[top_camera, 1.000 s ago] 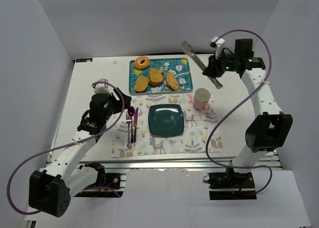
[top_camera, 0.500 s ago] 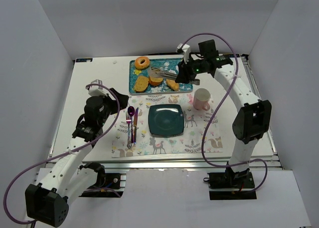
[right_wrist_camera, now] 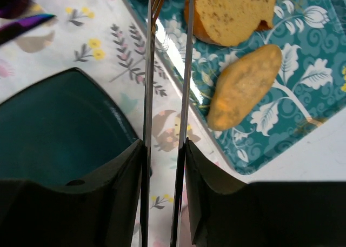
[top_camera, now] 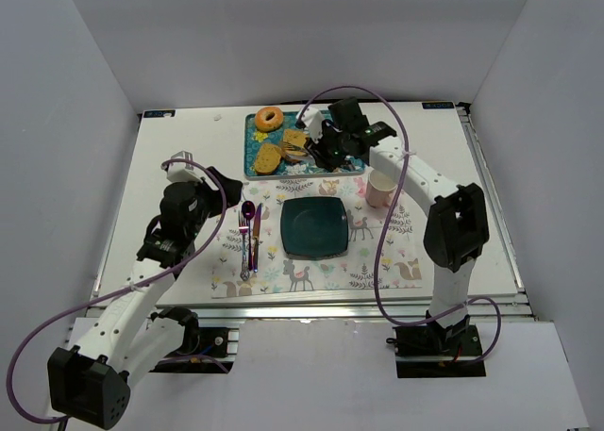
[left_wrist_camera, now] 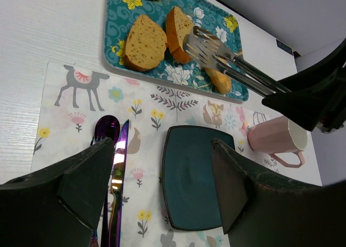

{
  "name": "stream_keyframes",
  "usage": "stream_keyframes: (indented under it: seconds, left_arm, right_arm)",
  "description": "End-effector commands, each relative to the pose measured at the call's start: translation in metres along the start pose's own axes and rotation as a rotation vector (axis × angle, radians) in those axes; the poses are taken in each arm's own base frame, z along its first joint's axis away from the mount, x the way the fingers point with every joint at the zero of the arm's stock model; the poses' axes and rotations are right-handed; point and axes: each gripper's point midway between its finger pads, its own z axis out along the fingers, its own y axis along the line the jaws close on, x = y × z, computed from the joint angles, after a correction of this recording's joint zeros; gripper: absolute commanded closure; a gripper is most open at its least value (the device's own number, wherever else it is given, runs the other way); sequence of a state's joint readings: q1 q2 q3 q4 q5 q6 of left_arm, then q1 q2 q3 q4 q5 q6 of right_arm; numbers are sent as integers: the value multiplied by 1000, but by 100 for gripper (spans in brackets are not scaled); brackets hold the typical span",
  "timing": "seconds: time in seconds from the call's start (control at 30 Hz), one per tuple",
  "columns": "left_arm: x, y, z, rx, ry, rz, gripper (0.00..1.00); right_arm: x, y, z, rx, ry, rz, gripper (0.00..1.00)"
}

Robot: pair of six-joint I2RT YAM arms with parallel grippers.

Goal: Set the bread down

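I will next lower the tongs with my right gripper onto the tilted slice's near end (top_camera: 293, 153) (right_wrist_camera: 203, 21) and squeeze their arms together, since their ends reach that slice but stand apart.
Two golden-brown bread slices (top_camera: 269, 157) (top_camera: 295, 142) lie on the teal patterned tray (top_camera: 347, 155). In the left wrist view they show as a flat slice (left_wrist_camera: 144, 42) and a tilted one (left_wrist_camera: 176, 21). My right gripper (top_camera: 332, 148) (right_wrist_camera: 165, 144) is shut on metal tongs (top_camera: 304, 148) (right_wrist_camera: 186, 68). The tongs' tips (left_wrist_camera: 197, 41) rest at the tilted slice, their arms a little apart. The dark teal square plate (top_camera: 314, 226) (left_wrist_camera: 194, 177) sits on the placemat. My left gripper (top_camera: 225, 188) (left_wrist_camera: 162, 147) hovers open above the cutlery and the plate, holding nothing.
A donut (top_camera: 269, 119) and a narrow roll (right_wrist_camera: 246, 85) (left_wrist_camera: 219, 79) share the tray. A pink mug (top_camera: 381, 188) (left_wrist_camera: 275, 136) stands right of the plate. A spoon (top_camera: 248, 210), fork and knife (top_camera: 256, 235) lie left of it on the animal-print placemat (top_camera: 377, 261).
The right arm has swung from the back right corner leftward and down over the tray, bringing the tongs' tips to the bread. The left arm has shifted only slightly.
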State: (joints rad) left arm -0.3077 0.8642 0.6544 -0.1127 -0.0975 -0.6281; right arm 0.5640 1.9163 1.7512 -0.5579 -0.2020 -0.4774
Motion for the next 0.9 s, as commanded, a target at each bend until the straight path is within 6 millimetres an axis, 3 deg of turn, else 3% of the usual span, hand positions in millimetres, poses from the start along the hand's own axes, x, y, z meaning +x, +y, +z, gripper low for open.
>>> stream_keyframes:
  seconds: [0.0,0.4,0.87]
  left_arm:
    - [-4,0,1,-7,-11,-1,19]
    - [-1,0,4,-6,-5,2,19]
    - [1,1,3,-7,-4,-2,19]
  right_arm:
    - [1,-34,3,159,13,-74,60]
    - [18,-33,18,156,65,-113,58]
    - [13,-13,19,90,57,-100,58]
